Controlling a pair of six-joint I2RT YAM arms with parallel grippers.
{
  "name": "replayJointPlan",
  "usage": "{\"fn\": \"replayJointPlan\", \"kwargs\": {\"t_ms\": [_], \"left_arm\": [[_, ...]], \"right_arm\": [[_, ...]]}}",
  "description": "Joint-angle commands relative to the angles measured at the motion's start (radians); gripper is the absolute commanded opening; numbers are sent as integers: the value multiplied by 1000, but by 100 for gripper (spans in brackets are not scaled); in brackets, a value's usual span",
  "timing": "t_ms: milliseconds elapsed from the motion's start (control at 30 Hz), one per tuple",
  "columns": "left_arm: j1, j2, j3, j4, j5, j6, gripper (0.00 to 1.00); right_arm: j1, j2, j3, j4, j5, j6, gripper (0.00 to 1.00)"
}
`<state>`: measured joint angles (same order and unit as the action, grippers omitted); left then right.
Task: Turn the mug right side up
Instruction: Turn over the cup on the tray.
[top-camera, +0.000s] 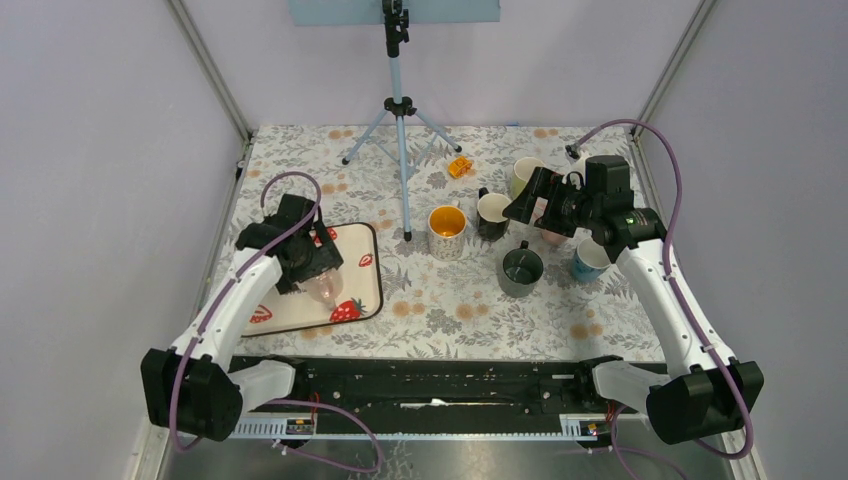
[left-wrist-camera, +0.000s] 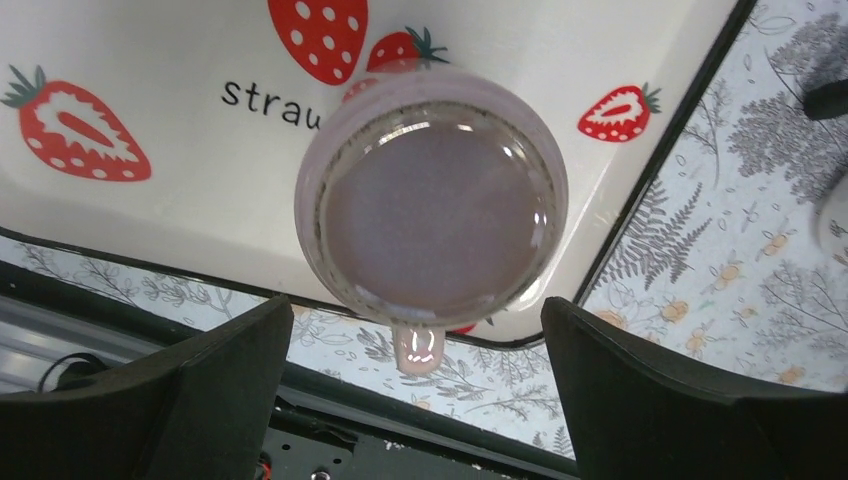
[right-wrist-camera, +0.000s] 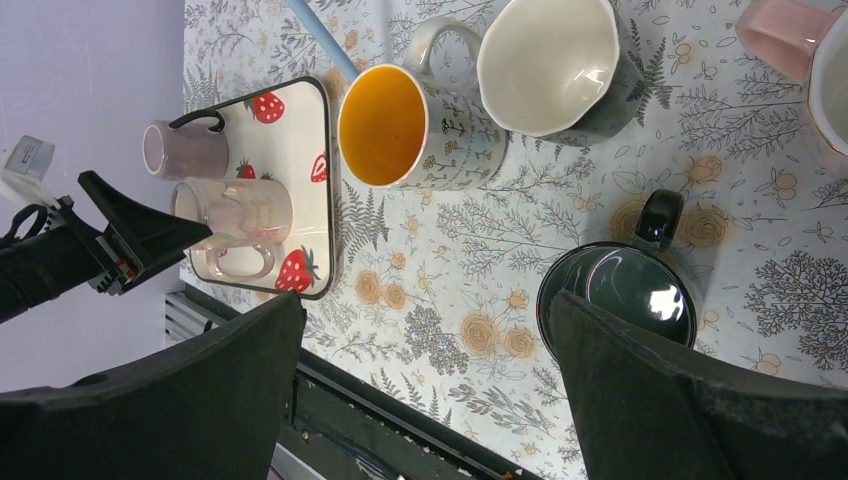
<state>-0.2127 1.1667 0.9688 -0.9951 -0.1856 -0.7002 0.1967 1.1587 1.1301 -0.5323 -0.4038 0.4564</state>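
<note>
The left gripper moves down around the pink mug's handle (top-camera: 331, 304) (left-wrist-camera: 419, 350) next and closes, since the handle juts out below it, lined up between the open fingers.
A pale pink mug (left-wrist-camera: 430, 200) stands upside down, flat base up, on the strawberry tray (left-wrist-camera: 150, 230), with its handle (left-wrist-camera: 420, 348) toward the tray's near edge. My left gripper (left-wrist-camera: 418, 325) hovers over it, open, with a finger on each side of the handle and clear of the mug. In the top view the mug (top-camera: 326, 291) shows just below the left gripper (top-camera: 314, 268). The right wrist view shows the mug (right-wrist-camera: 238, 213) too. My right gripper (right-wrist-camera: 428, 300) is open and empty, held high over the table's right side (top-camera: 522, 203).
A mauve mug (right-wrist-camera: 187, 150) stands on the tray behind the pink one. Several mugs stand mid-right: orange-lined (top-camera: 447, 231), black with white inside (top-camera: 492, 214), dark green (top-camera: 521, 268), blue (top-camera: 588, 262), cream (top-camera: 524, 176). A tripod (top-camera: 400, 130) stands at the back.
</note>
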Motion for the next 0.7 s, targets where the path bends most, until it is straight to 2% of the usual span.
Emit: {"fn": "replayJointPlan", "kwargs": {"t_ms": [0, 233, 400, 667], "left_arm": [[-36, -41, -29, 5, 23, -84, 98], [-92, -33, -79, 38, 17, -132, 80], [-99, -25, -108, 70, 9, -146, 63], [-108, -6, -144, 108, -31, -139, 46]], "right_arm": [[14, -18, 20, 20, 6, -13, 100], [15, -22, 17, 23, 1, -13, 100], [15, -27, 11, 26, 2, -12, 100], [14, -32, 10, 26, 1, -11, 100]]}}
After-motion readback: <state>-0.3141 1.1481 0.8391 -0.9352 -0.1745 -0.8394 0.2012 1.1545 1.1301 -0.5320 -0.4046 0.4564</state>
